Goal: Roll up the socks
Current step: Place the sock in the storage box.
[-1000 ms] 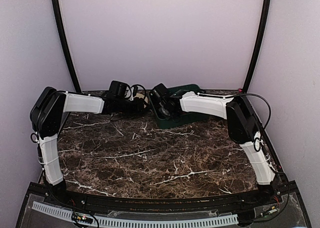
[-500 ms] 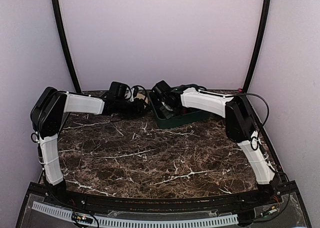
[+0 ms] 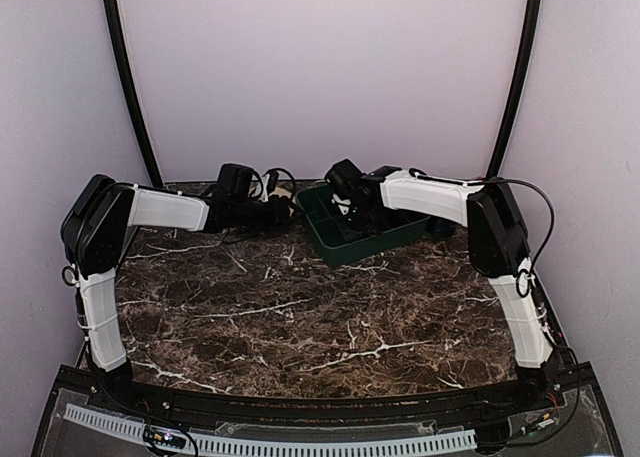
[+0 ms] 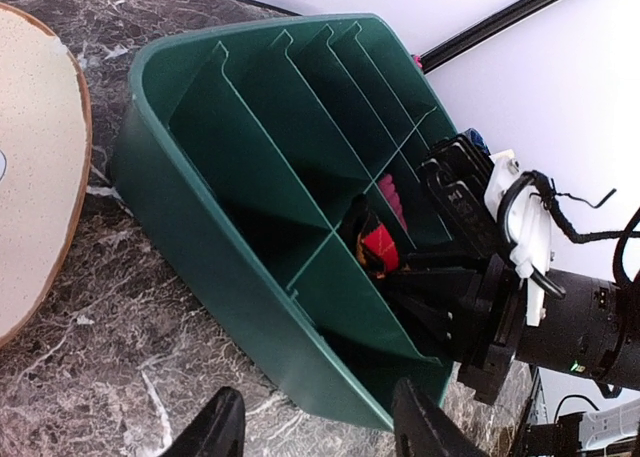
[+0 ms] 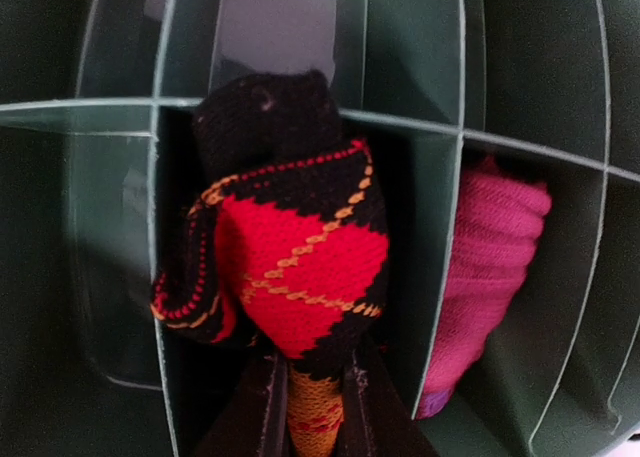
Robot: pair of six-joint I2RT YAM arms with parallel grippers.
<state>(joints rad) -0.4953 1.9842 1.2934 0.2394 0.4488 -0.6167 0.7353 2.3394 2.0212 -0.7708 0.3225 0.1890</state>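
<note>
The black sock's bunched top still overlaps the bin's cross divider, so next the robot's right gripper needs to move down deeper into the section of the bin beside the magenta sock and release the black sock (image 5: pixel 300 257).
The black sock (image 5: pixel 300 257) with red-orange argyle diamonds hangs bunched over one compartment of the green divided bin (image 5: pixel 120 277). My right gripper (image 5: pixel 318 397) is shut on its lower end. The magenta sock (image 5: pixel 490 267) is tucked in the compartment just to the right, with a purple tip showing at the bottom. In the left wrist view, the black sock (image 4: pixel 378 245) and the magenta sock (image 4: pixel 392 195) show deep inside the bin (image 4: pixel 200 227). My left gripper (image 4: pixel 325 422) stands open over the marble, just outside the bin's near wall, holding nothing. From above, the right gripper (image 3: pixel 350 205) reaches into the bin (image 3: pixel 375 242).
A beige round plate (image 4: pixel 30 157) lies on the marble table (image 3: pixel 300 317) left of the bin. The bin stands at the back of the table near the rear wall. The left gripper (image 3: pixel 285 209) sits just left of it.
The right arm has swung to the right, carrying its gripper further right over the bin. The left arm has not moved.
</note>
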